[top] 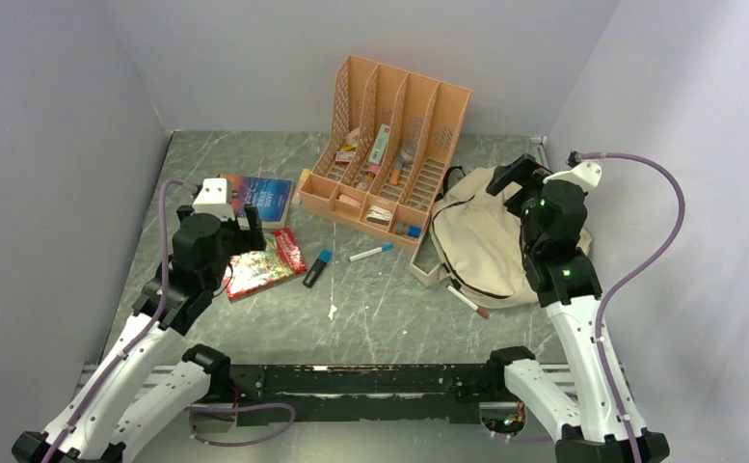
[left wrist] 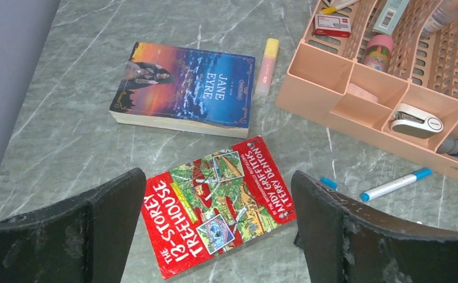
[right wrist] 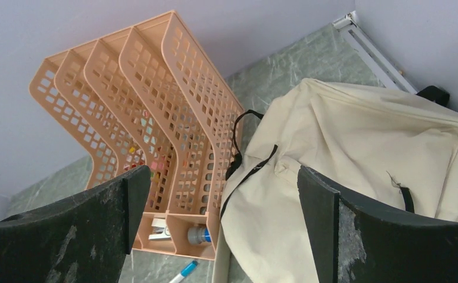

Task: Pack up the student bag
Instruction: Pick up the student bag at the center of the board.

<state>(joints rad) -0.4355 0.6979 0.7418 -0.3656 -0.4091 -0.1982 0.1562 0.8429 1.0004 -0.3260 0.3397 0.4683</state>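
My right gripper goes down and to the left in the top view onto the bag's edge by the orange file organizer (right wrist: 234,254) next. The bag lies slumped.
The beige student bag (top: 481,241) lies at the right of the table with black straps; it fills the right of the right wrist view (right wrist: 356,153). My right gripper (top: 507,180) hovers open and empty over the bag's top (right wrist: 220,206). My left gripper (top: 245,231) is open and empty above a red book (top: 264,262), "The 13-Storey Treehouse" (left wrist: 217,200), which lies flat between the jaws (left wrist: 214,236). A blue "Jane Eyre" book (left wrist: 185,88) lies behind it, also in the top view (top: 259,198).
An orange file organizer (top: 389,154) with small stationery stands at the back centre, against the bag. A black-and-blue marker (top: 317,268), a white pen with a blue cap (top: 370,253), a yellow highlighter (left wrist: 267,66) and a white pen (top: 467,299) by the bag lie loose.
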